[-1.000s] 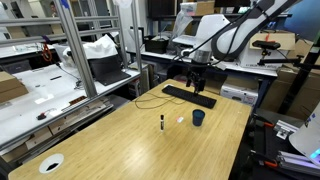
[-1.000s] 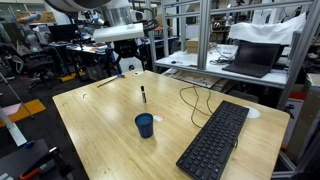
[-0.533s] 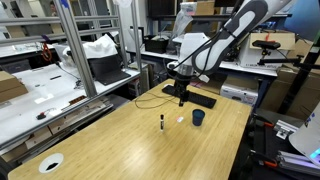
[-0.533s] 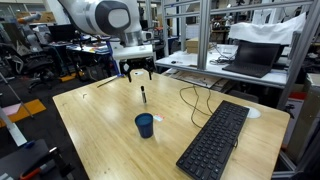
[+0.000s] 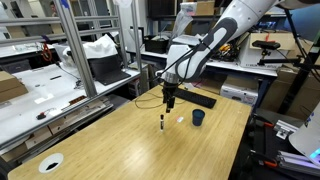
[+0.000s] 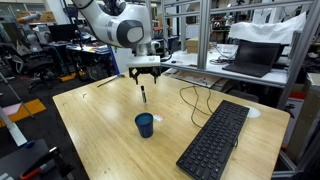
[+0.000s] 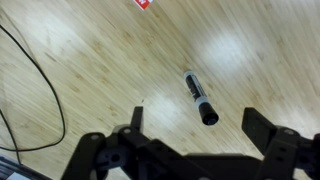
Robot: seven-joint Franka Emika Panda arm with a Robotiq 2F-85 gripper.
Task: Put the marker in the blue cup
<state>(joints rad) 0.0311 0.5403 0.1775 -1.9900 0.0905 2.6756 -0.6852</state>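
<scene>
I will lower my open gripper around the marker's upper end (image 6: pixel 143 89) (image 7: pixel 208 114) and close it, because that end is below my gripper and lined up with the gap between its fingers.
The marker (image 5: pixel 162 122) is a thin dark pen standing upright on the wooden table; it also shows in an exterior view (image 6: pixel 143 95) and in the wrist view (image 7: pixel 200 98). The blue cup (image 5: pixel 198 117) stands to one side of it, and nearer the camera in an exterior view (image 6: pixel 145 125). My gripper (image 5: pixel 169 101) hangs just above the marker with its fingers apart, also seen in an exterior view (image 6: pixel 146 82). In the wrist view the open gripper (image 7: pixel 195 125) has the marker between the two fingers, untouched.
A black keyboard (image 6: pixel 214 138) lies on the table, also seen in an exterior view (image 5: pixel 189 95). A black cable (image 6: pixel 190 98) loops near the marker. A small pale blob (image 5: pixel 181 120) lies by the cup. A white disc (image 5: pixel 50 163) sits at the table's corner.
My arm has swung from high above the table across to above the marker and come lower. The marker and cup have not moved.
</scene>
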